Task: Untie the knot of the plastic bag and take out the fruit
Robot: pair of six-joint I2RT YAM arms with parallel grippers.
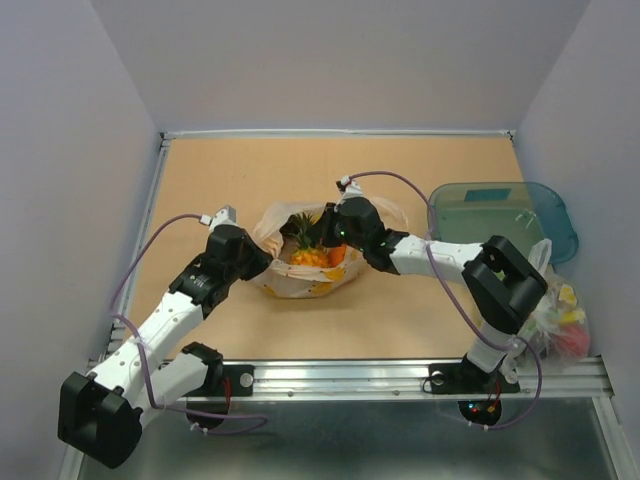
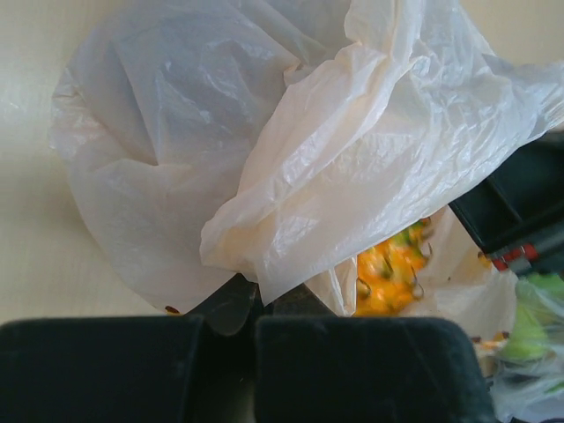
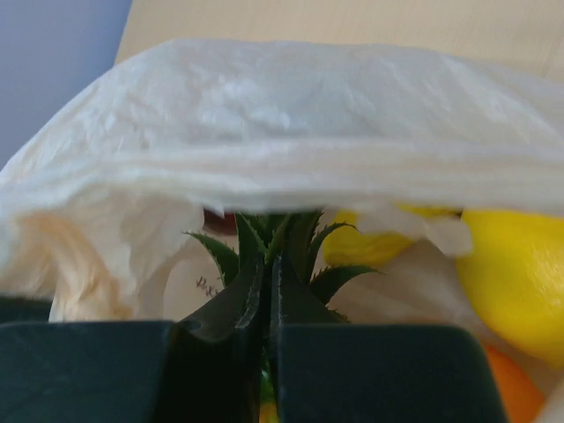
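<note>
My right gripper raises the pineapple next, then lowers it and lets go of it in the empty teal tray, which is to the gripper's right in the top view.
The pale peach plastic bag lies open at the table's middle; no knot shows. The orange pineapple with its green crown shows in the bag's mouth. My left gripper is shut on the bag's left rim, and in the left wrist view its jaws pinch a fold of plastic bag with the pineapple beyond. My right gripper is shut on the pineapple's crown inside the bag, in the right wrist view. A yellow lemon and an orange lie beside it.
A teal translucent tray sits at the right. A clearer bag with green and yellow contents lies by the right arm's base. A metal rail runs along the near edge; walls close in the other sides.
</note>
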